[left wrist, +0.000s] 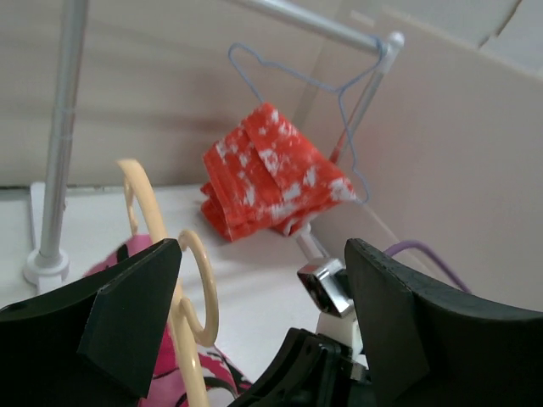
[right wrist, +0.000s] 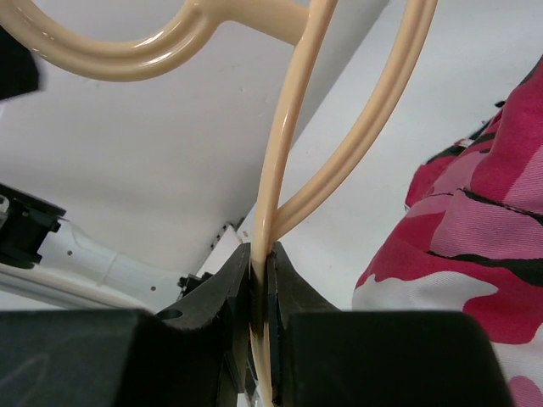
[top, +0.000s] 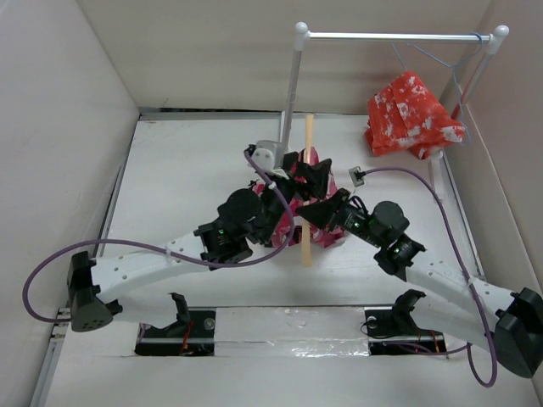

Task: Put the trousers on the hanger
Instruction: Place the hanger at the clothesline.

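Note:
Next, my right gripper lifts the hanger up and outward, hooks it on the top bar's bare part and lets go of it.
The tan hanger shows edge-on from above as a narrow strip over the middle of the table. My right gripper is shut on one thin rod of the hanger, with the curved loops rising above the jaws. The pink, red, white and black camouflage trousers lie bunched under both grippers, and in the right wrist view the trousers sit to the right of the jaws. My left gripper stands wide open with nothing between its fingers. The hanger's loop and the trousers lie by its left finger.
A clothes rack stands at the back, with its pole and top bar. A red-orange garment with white blotches hangs from a thin wire hanger at the back right. Pale walls close in three sides.

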Motion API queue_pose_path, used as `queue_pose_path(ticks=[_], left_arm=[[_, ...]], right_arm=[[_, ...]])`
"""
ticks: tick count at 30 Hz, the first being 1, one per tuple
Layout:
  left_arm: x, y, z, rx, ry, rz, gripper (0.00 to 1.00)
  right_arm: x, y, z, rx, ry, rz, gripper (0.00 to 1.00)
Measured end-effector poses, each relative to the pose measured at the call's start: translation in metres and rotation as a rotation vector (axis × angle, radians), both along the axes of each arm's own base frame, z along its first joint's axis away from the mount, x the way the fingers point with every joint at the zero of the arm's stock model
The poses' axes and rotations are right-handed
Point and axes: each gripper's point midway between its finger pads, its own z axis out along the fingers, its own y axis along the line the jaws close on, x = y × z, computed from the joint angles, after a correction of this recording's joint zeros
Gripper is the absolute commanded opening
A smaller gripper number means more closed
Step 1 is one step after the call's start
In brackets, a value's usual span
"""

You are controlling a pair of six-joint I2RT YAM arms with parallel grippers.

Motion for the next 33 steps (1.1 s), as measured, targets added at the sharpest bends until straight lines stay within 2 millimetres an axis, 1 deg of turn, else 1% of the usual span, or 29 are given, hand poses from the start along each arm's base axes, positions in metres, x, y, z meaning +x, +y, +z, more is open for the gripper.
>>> queue_pose_path(ticks=[2, 4, 5, 7, 9, 12, 13, 16, 19, 22, 24, 27, 31, 33], left_arm=[[-0.003, 0.019, 0.020, -0.049, -0.038, 0.027, 0.76], [-0.007, 0.041, 0.040, -0.105, -0.070, 0.059, 0.75], [-0.009, 0.055, 0.050, -0.136, -0.085, 0.075, 0.75], [-0.015, 0.081, 0.065, -0.203, -0.112, 0.106, 0.73], [-0.017, 0.101, 0.072, -0.256, -0.127, 0.137, 0.73], [-0.015, 0.115, 0.068, -0.281, -0.123, 0.173, 0.71], [-0.013, 0.116, 0.064, -0.282, -0.118, 0.182, 0.71], [-0.007, 0.113, 0.042, -0.250, -0.092, 0.201, 0.71], [0.001, 0.100, 0.007, -0.170, -0.046, 0.207, 0.71], [0.004, 0.094, -0.023, -0.101, -0.007, 0.211, 0.71], [0.006, 0.093, -0.033, -0.083, 0.011, 0.214, 0.71], [0.008, 0.095, -0.040, -0.085, 0.028, 0.220, 0.71], [0.009, 0.093, -0.056, -0.064, 0.053, 0.219, 0.71], [0.010, 0.092, -0.063, -0.052, 0.064, 0.218, 0.71]], right_arm=[[0.005, -0.002, -0.002, -0.003, 0.017, 0.008, 0.00], [0.011, -0.005, -0.002, -0.006, 0.032, 0.011, 0.00], [0.014, -0.006, 0.000, -0.003, 0.041, 0.011, 0.00], [0.021, -0.011, 0.009, 0.017, 0.044, 0.008, 0.00], [0.027, -0.017, 0.022, 0.041, 0.045, 0.010, 0.00], [0.042, -0.029, 0.043, 0.075, 0.036, -0.009, 0.00], [0.048, -0.034, 0.051, 0.084, 0.029, -0.020, 0.00], [0.069, -0.047, 0.072, 0.107, 0.012, -0.054, 0.00], [0.094, -0.057, 0.090, 0.122, -0.007, -0.081, 0.00], [0.123, -0.067, 0.105, 0.144, -0.017, -0.099, 0.00], [0.140, -0.072, 0.112, 0.147, -0.023, -0.115, 0.00], [0.162, -0.078, 0.124, 0.149, -0.031, -0.137, 0.00], [0.186, -0.085, 0.141, 0.156, -0.051, -0.150, 0.00], [0.197, -0.087, 0.147, 0.162, -0.059, -0.152, 0.00]])
